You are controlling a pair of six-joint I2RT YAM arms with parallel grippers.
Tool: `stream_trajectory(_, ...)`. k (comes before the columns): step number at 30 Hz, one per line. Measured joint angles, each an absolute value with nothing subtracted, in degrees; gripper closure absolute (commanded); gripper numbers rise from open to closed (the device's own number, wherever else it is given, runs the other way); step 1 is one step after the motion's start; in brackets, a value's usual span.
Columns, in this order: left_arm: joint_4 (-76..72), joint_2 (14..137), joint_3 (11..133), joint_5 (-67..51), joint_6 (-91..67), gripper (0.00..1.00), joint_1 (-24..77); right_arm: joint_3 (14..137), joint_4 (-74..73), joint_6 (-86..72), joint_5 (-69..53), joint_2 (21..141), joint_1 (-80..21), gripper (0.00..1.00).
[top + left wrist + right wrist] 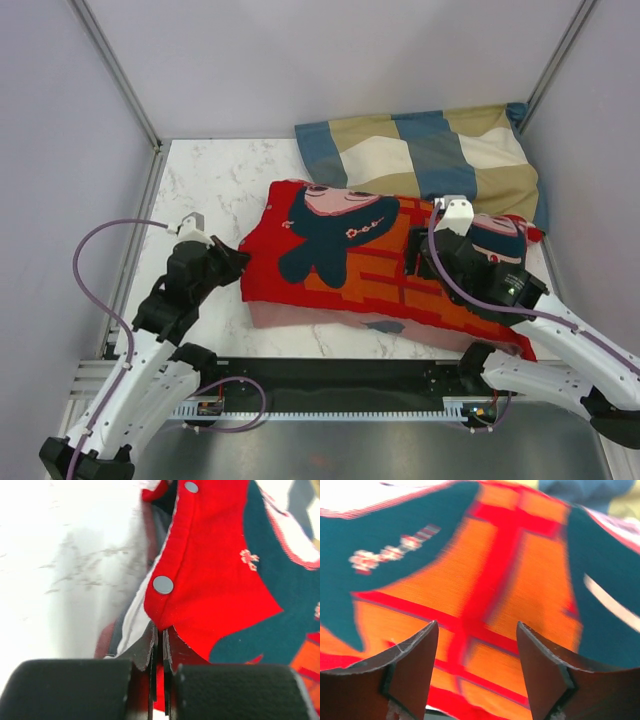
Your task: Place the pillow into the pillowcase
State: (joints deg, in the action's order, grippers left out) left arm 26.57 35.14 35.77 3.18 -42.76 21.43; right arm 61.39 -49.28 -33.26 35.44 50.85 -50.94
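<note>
I will next use my left gripper to pull the pillowcase's hem to the left in the top view, over the bare marble (82,615), and then open that gripper, since the plump pillowcase hides the pillow.
The red pillowcase (370,265) with dark-blue-haired figures lies plump across the middle of the table, its dull pink underside showing along the near edge. My left gripper (238,262) is shut on the case's left open hem, just below a silver snap (163,584); in the left wrist view the gripper (161,632) pinches the red fabric (210,570). A sliver of the white pillow (133,622) shows inside the opening; the rest is hidden in the case. My right gripper (428,250) is open and empty, close over the orange and red print (480,580), as the right wrist view (477,635) shows.
A blue, tan and cream checked pillow (430,155) lies at the back right, touching the case's far edge. The white marble table (215,185) shows bare at the left. Grey walls enclose left, back and right. A black rail (340,375) runs along the near edge.
</note>
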Motion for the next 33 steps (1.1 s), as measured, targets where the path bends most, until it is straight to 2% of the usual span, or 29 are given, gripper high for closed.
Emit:
stream_trajectory(7,30.83,31.07,34.44,9.63,-42.76,0.98,16.58,58.54,-49.82,-38.02,38.09,45.69,-49.45,0.18)
stream_trajectory(13,32.91,29.63,34.98,14.22,-43.0,0.98,12.38,59.57,-49.91,-38.68,39.99,45.3,-48.84,0.17)
stream_trajectory(15,33.39,29.76,35.07,15.35,-43.2,0.81,11.38,59.61,-49.82,-38.81,39.99,46.72,-48.66,0.17)
stream_trajectory(16,33.56,29.95,35.2,15.75,-43.2,0.65,11.05,59.61,-49.67,-38.81,39.94,47.51,-48.51,0.17)
stream_trajectory(17,34.2,30.44,35.64,16.16,-42.96,0.37,10.76,59.61,-49.5,-38.81,39.9,48.34,-48.38,0.17)
stream_trajectory(19,34.7,31.75,37.17,16.62,-42.44,0.28,10.33,59.61,-48.84,-38.76,39.62,49.63,-48.05,0.18)
stream_trajectory(22,35.57,34.52,42.09,16.4,-40.95,0.25,10.09,59.99,-47.33,-38.22,38.72,49.93,-47.4,0.19)
stream_trajectory(27,35.73,42.94,57.6,10.83,-36.95,0.25,10.04,66.35,-43.16,-35.27,36.18,52.75,-45.95,0.21)
stream_trajectory(30,32.03,47.24,65.45,4.23,-36.27,0.28,10.13,72.2,-39.24,-33.47,34.3,56.31,-45.25,0.28)
stream_trajectory(33,25.32,49.76,67.61,-4.25,-36.88,0.29,11.29,74.22,-32.67,-33.21,32.93,58.13,-44.69,0.34)
